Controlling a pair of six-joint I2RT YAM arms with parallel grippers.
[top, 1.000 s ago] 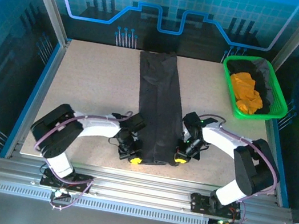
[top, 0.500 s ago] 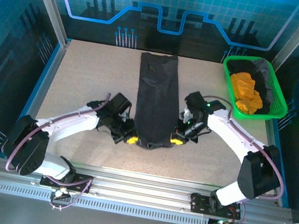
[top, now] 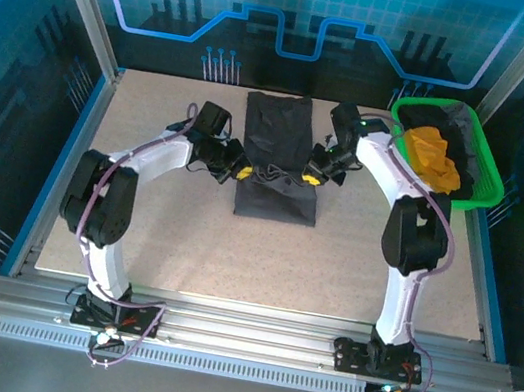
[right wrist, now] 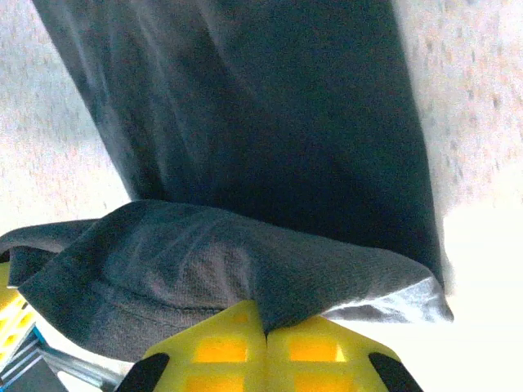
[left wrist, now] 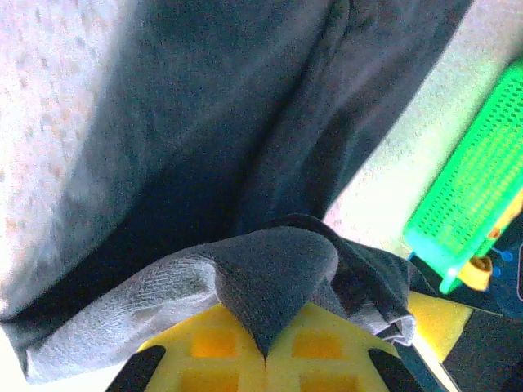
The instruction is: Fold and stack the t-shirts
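Observation:
My left gripper moves down and outward to the t-shirt's flat middle (top: 259, 154) (left wrist: 200, 139) next. There it releases the t-shirt's hem corner, still held above the cloth.
The charcoal-black t-shirt (top: 279, 158) lies as a narrow strip at the table's far middle, its near end lifted and carried back over itself. My left gripper (top: 243, 173) is shut on the shirt's left hem corner (left wrist: 274, 286), cloth pinched between its yellow fingers (left wrist: 214, 347). On the other side, my right gripper (top: 312, 177) is shut on the right hem corner (right wrist: 245, 273), fabric draped over its yellow fingers (right wrist: 315, 351). The bright orange t-shirt (top: 432, 155) lies in the green basket (top: 479, 184) on another dark t-shirt (top: 452, 123).
The green basket stands at the table's far right, close behind my right arm (top: 397, 179); its mesh wall (left wrist: 478, 188) appears in the left wrist view. Aluminium frame posts (top: 81, 12) flank the speckled table (top: 135, 224).
Both grippers have carried the shirt's near hem away from the table's front edge toward the far end, doubling the strip over itself. The shirt now covers about two thirds of its earlier length.

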